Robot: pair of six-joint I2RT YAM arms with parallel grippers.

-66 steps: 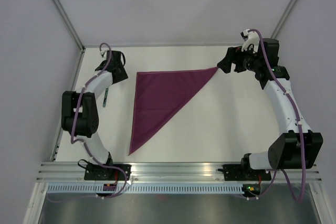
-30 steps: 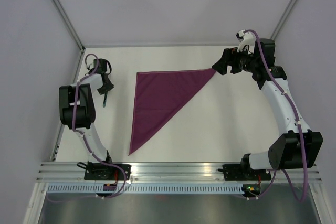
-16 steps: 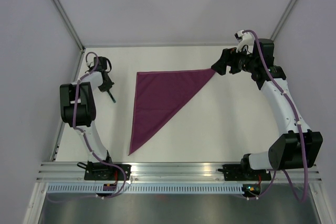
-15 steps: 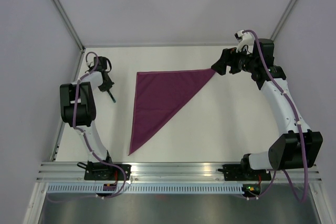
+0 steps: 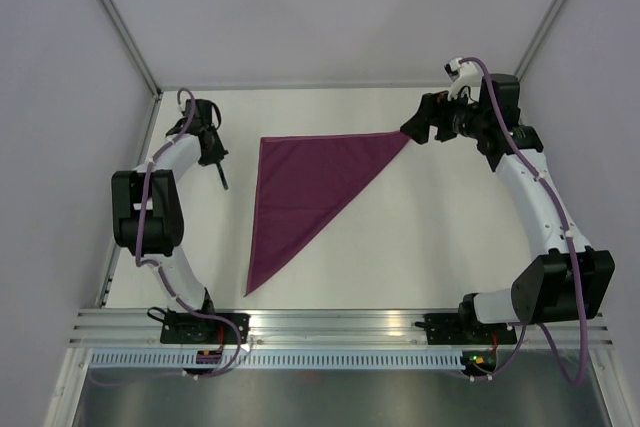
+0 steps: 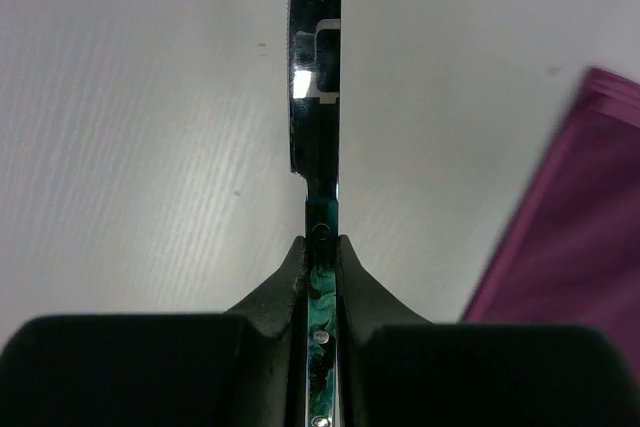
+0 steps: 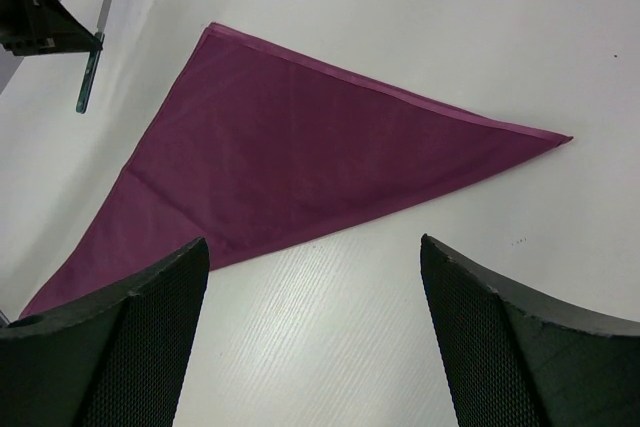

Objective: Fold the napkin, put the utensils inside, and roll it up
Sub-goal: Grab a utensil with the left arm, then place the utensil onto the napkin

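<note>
I will swing my left gripper to the right in the top view next, to the napkin's bare long edge [image 5: 338, 201]. I will turn the knife [image 5: 221, 177] along it, lower it and release it.
The napkin [image 5: 300, 187] lies flat on the white table, folded into a dark magenta triangle; it also shows in the right wrist view [image 7: 300, 162], and its edge shows in the left wrist view [image 6: 575, 247]. My left gripper [image 5: 208, 147] [image 6: 320, 247] is shut on the green handle of a knife [image 6: 315, 77], one of the utensils. The knife [image 5: 221, 177] hangs left of the napkin's left corner, its steel blade pointing away from the fingers. My right gripper [image 5: 412, 130] [image 7: 315, 257] stands open high above the table beside the napkin's right tip, with nothing between its fingers.
Grey walls and slanted frame posts [image 5: 120, 27] close the table at the back and sides. An aluminium rail [image 5: 330, 322] with both arm bases runs along the near edge. Bare white table [image 5: 430, 237] lies right of the napkin.
My left gripper has shut on the knife, lifted it off the table and carried it back and slightly right. The right arm has barely moved.
</note>
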